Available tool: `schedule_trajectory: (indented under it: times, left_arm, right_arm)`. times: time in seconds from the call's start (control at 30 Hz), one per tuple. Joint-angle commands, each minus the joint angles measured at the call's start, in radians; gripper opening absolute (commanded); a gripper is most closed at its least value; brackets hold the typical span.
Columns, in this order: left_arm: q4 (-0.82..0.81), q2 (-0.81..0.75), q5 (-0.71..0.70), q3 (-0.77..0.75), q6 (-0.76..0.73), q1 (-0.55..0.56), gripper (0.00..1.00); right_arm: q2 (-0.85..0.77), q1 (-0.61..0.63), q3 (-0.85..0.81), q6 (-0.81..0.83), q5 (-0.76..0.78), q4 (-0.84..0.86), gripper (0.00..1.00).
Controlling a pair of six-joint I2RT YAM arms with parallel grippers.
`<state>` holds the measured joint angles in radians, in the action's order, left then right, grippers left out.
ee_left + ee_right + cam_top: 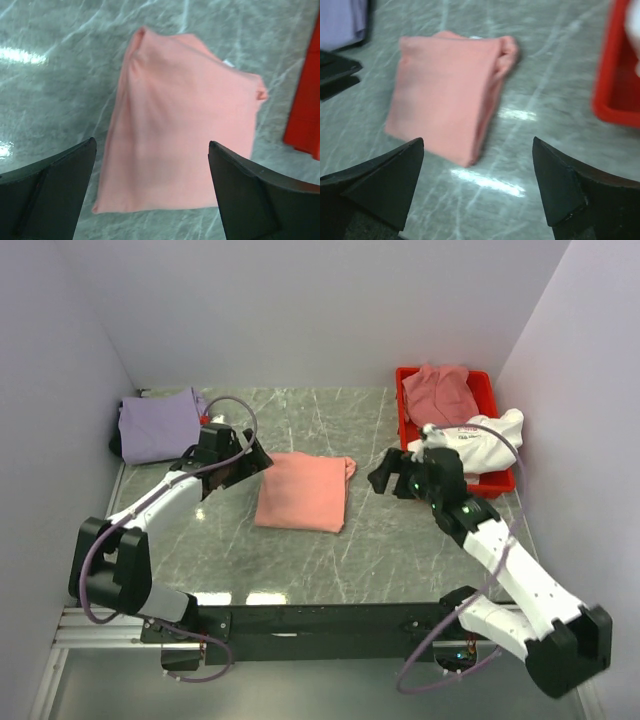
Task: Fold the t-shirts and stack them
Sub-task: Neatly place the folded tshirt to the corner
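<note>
The left gripper is above the pink t-shirt's ridged side edge, which lies to the gripper's right in the top view, so the robot should lower the open fingers there, one on each side of the t-shirt's fold.
A salmon-pink t-shirt lies folded into a rectangle in the middle of the table; it also shows in the left wrist view and the right wrist view. My left gripper is open and empty, just left of the shirt's far left corner. My right gripper is open and empty, a little right of the shirt. A lavender t-shirt lies folded at the far left. A dusty rose t-shirt and a white t-shirt with red print lie in the red bin.
The red bin stands at the far right against the wall; its edge shows in the left wrist view and the right wrist view. White walls close the table on three sides. The arms' black base rail runs along the near edge.
</note>
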<state>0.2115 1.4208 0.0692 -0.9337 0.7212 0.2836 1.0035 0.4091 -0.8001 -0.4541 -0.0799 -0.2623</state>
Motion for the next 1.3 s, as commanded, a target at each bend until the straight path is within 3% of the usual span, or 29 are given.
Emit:
schedule_trajectory:
  times: [0.0,0.13,0.4,0.63,0.8,0.87,1.0,1.27]
  left_arm:
    - [-0.015,0.048,-0.032,0.006,-0.012,0.0,0.99]
    - [0.006,0.154,-0.013,-0.059,-0.028,0.0,0.99]
    - [0.012,0.3,-0.002,-0.105,-0.029,0.0,0.99]
    - [0.0,0.363,0.054,-0.108,-0.034,0.025,0.88]
    - [0.034,0.398,0.029,-0.117,-0.039,0.061,0.68]
    - [0.054,0.408,-0.024,-0.12,-0.026,0.087,0.59]
    - [0.126,0.443,-0.14,-0.166,-0.013,0.147,0.51]
    - [0.232,0.46,-0.314,-0.234,0.03,0.227,0.22]
  right_arm:
    - [-0.144,-0.009,0.108,-0.027,0.253,-0.011,0.97]
    - [-0.221,-0.015,0.228,-0.057,0.301,-0.023,1.0]
    - [-0.218,-0.03,0.236,-0.051,0.308,-0.034,1.0]
    - [-0.175,-0.042,0.217,-0.055,0.293,-0.048,1.0]
    - [-0.193,-0.047,0.225,-0.049,0.289,-0.035,1.0]
    - [-0.198,-0.049,0.226,-0.043,0.293,-0.037,1.0]
    - [-0.212,-0.05,0.24,-0.047,0.296,-0.026,1.0]
    - [-0.195,-0.053,0.236,-0.038,0.253,-0.02,1.0]
